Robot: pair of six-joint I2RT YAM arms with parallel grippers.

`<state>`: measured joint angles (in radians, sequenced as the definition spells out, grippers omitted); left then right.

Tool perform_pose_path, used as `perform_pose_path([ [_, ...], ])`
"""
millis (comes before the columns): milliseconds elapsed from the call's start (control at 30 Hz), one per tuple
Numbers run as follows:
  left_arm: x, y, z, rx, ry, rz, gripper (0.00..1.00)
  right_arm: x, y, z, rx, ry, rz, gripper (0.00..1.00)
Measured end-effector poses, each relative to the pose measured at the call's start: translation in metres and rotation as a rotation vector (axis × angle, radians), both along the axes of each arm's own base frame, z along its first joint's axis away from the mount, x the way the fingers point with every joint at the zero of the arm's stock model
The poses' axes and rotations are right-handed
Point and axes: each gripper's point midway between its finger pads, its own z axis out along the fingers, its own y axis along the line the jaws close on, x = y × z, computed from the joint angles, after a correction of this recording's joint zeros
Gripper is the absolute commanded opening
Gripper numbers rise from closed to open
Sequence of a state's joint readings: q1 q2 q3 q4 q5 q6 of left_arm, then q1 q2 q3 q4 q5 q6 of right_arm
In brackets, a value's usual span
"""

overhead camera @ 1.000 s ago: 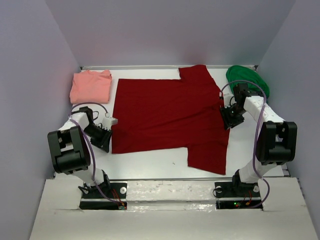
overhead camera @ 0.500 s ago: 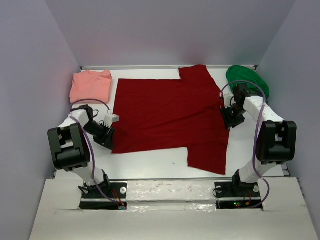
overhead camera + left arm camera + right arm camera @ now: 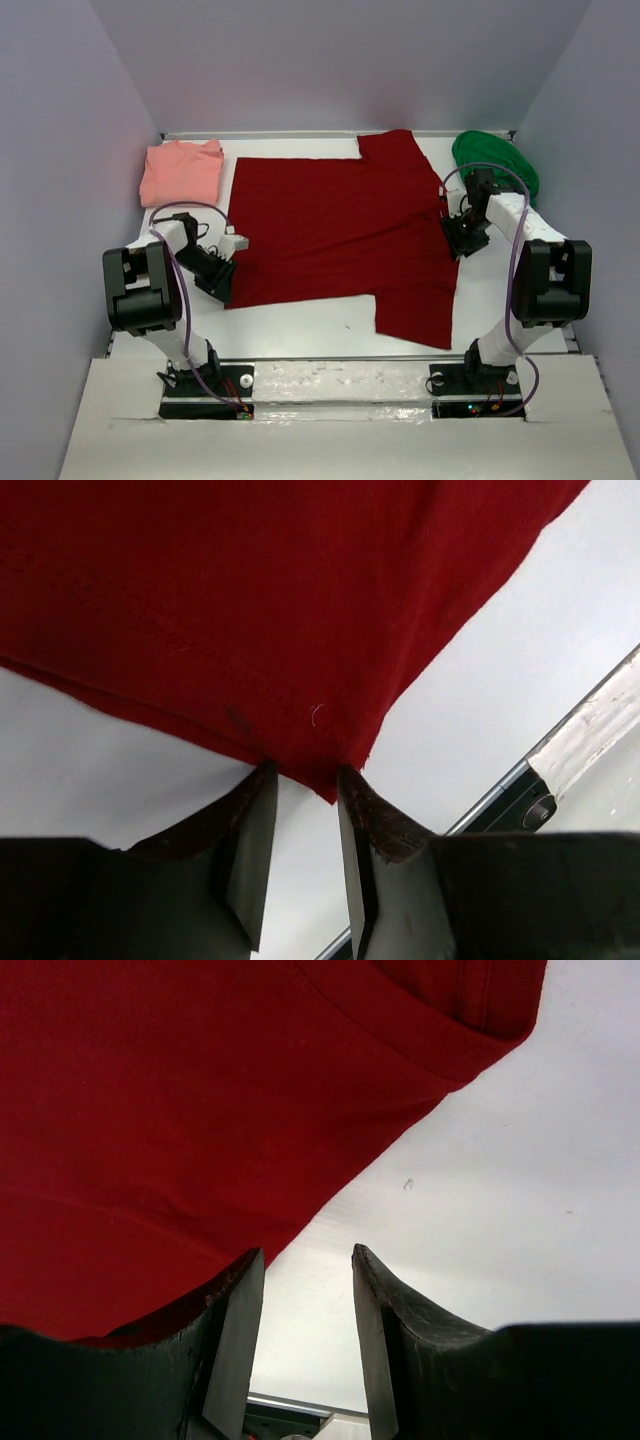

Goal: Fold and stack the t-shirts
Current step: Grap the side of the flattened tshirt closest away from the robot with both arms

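The right gripper moves down and back toward the near sleeve next, onto the red shirt's side edge [image 3: 455, 285], since its open fingers span mostly bare table.
The dark red t-shirt [image 3: 340, 230] lies spread flat mid-table, sleeves at back and front right. A salmon-pink t-shirt [image 3: 182, 172] sits folded at the back left. The green t-shirt [image 3: 495, 158] is bunched at the back right. My left gripper [image 3: 224, 288] is at the red shirt's near-left corner. In the left wrist view this gripper [image 3: 306, 772] is open, with the corner of the red cloth [image 3: 250, 610] lying between its tips. My right gripper [image 3: 458, 242] is at the shirt's right edge. It [image 3: 307, 1252] is open over bare table, one finger [image 3: 235, 1310] overlapping the red hem [image 3: 200, 1140].
Grey walls close in the left, right and back sides. A metal rail [image 3: 330, 134] runs along the back edge. Both arm bases [image 3: 205, 385] stand on the near ledge. The table's near edge [image 3: 590, 735] shows in the left wrist view.
The left gripper has swung right, from beside the shirt onto its near-left corner. The right arm and all three shirts have stayed put.
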<state>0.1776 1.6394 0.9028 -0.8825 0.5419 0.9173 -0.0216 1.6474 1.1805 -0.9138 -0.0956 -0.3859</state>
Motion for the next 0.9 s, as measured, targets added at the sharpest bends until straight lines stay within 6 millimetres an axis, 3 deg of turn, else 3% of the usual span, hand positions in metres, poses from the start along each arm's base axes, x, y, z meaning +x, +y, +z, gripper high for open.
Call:
perform_pose_path([
  [233,-0.011,-0.006,-0.007,0.016,0.035,-0.014,0.34,0.0,-0.001,-0.001,-0.007,0.003,-0.001,0.45],
  [333,-0.011,-0.006,-0.007,0.024,0.038,-0.012,0.29,-0.001,-0.002,-0.002,-0.01,0.006,-0.002,0.45],
  [500,-0.011,-0.008,-0.009,0.037,0.043,-0.009,0.0,-0.004,-0.005,-0.005,-0.027,0.015,0.0,0.45],
  [733,-0.009,-0.007,-0.007,0.062,0.011,-0.015,0.0,-0.024,-0.014,-0.013,-0.077,0.062,0.018,0.46],
  [900,-0.002,-0.005,0.0,0.084,-0.056,-0.021,0.0,-0.037,-0.015,-0.001,-0.077,0.065,0.029,0.48],
])
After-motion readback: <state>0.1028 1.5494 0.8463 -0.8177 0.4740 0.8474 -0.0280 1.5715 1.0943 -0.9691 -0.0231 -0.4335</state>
